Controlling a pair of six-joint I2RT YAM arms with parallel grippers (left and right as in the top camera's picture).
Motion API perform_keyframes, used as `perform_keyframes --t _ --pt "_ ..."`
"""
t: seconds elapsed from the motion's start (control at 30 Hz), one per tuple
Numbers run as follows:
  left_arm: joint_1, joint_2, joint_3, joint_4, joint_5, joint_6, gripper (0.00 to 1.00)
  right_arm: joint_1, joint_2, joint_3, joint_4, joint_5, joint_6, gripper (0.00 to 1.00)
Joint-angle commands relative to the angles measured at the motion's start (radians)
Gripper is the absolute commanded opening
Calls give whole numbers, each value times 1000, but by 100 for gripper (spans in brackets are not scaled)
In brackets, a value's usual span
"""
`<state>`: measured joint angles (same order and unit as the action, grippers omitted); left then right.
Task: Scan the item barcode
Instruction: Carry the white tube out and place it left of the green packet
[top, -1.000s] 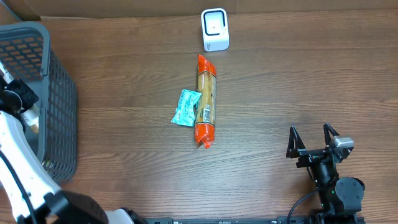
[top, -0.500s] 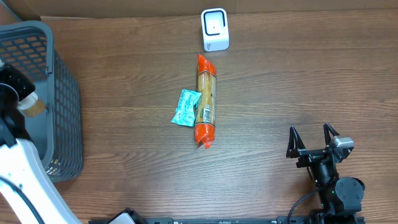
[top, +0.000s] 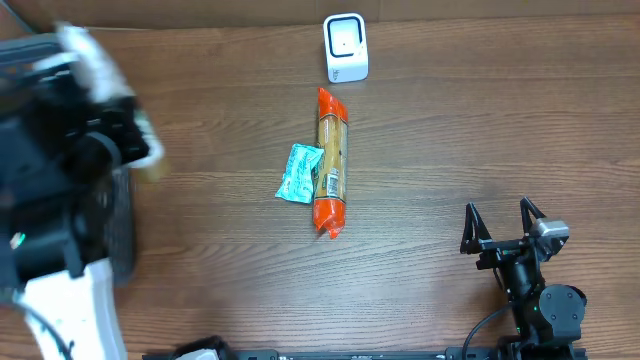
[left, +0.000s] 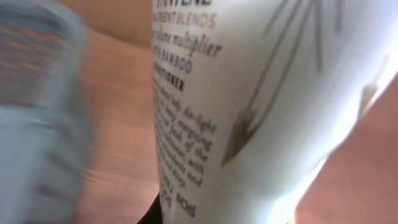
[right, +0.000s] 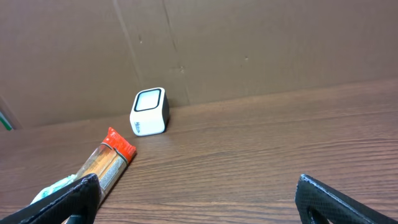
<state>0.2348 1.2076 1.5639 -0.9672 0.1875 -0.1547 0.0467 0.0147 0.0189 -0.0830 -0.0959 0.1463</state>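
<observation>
My left gripper should move across to its right in the overhead view and down to the clear tabletop beside the teal packet, and let go of the bottle.
A white bottle with dark printed text fills the left wrist view, and my left gripper is shut on it. That arm is raised high at the left of the overhead view and is smeared by motion. The white scanner stands at the table's far edge, its window facing up; it is also in the right wrist view as the scanner. My right gripper rests open at the front right, with nothing between its fingers. No barcode shows on the bottle.
A long packet with orange ends lies mid-table, with a small teal packet touching its left side. The grey mesh basket at the left is mostly hidden behind the left arm. A cardboard wall backs the table.
The left arm has risen out of the basket and swung right and toward the camera, carrying the bottle. The right arm has not moved.
</observation>
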Motion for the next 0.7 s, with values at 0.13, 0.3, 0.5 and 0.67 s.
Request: perform_keyframes --t 0.13,0.3,0.5,0.67 --pt "-238 251 14 -107 -66 -3 4 5 -12 -11 5 13 3 100" --pt "-312 463 14 -139 -66 -70 4 5 -12 -11 5 13 3 100" --pt "-383 721 14 -120 -66 -142 4 5 -12 -11 5 13 3 100" --pt "-429 845 14 -53 -68 -183 9 5 -12 -11 5 13 3 100"
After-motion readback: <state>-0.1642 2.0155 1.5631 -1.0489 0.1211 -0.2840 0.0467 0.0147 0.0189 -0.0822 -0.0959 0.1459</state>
